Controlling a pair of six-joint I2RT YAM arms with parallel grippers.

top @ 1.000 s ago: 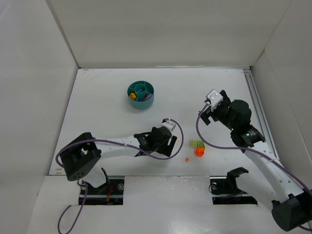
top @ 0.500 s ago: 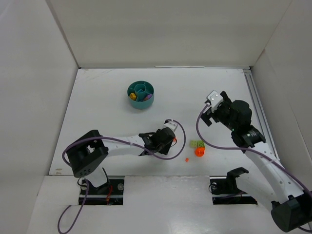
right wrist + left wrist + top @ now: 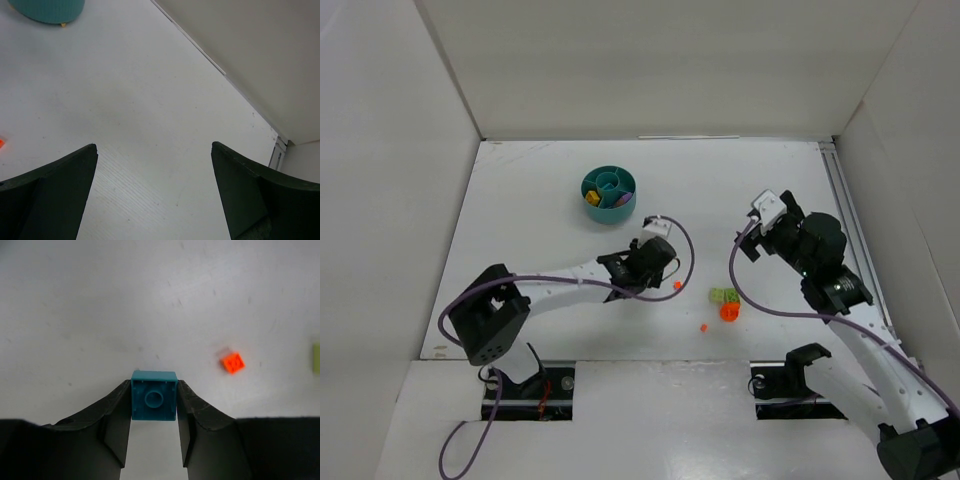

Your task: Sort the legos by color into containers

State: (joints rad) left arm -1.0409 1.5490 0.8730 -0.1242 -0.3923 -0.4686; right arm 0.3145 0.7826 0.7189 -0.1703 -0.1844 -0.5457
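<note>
The yellow brick and purple piece are in outer sections, so the robot should raise its left gripper outward over the dish's round center cup (image 3: pixel 608 182) and release the teal brick.
My left gripper (image 3: pixel 154 384) is shut on a small teal brick (image 3: pixel 154 396), held hollow side toward the camera just above the white table. In the top view this gripper (image 3: pixel 655 268) sits mid-table, in front of the round teal dish (image 3: pixel 609 175), and the brick is hidden under it. The dish holds a yellow brick (image 3: pixel 591 197) and a purple piece (image 3: pixel 618 201). A tiny orange brick (image 3: pixel 232 362) lies ahead and right of the left gripper. My right gripper (image 3: pixel 153 145) is open and empty over bare table, to the right in the top view (image 3: pixel 745 240).
A lime green brick (image 3: pixel 724 295), a larger orange piece (image 3: pixel 729 312) and a tiny orange bit (image 3: pixel 703 327) lie between the arms. The lime brick also shows at the left wrist view's right edge (image 3: pixel 316 357). White walls enclose the table.
My left gripper has moved away from the near edge toward the dish with the teal brick, uncovering a tiny orange brick. My right arm has shifted slightly right.
</note>
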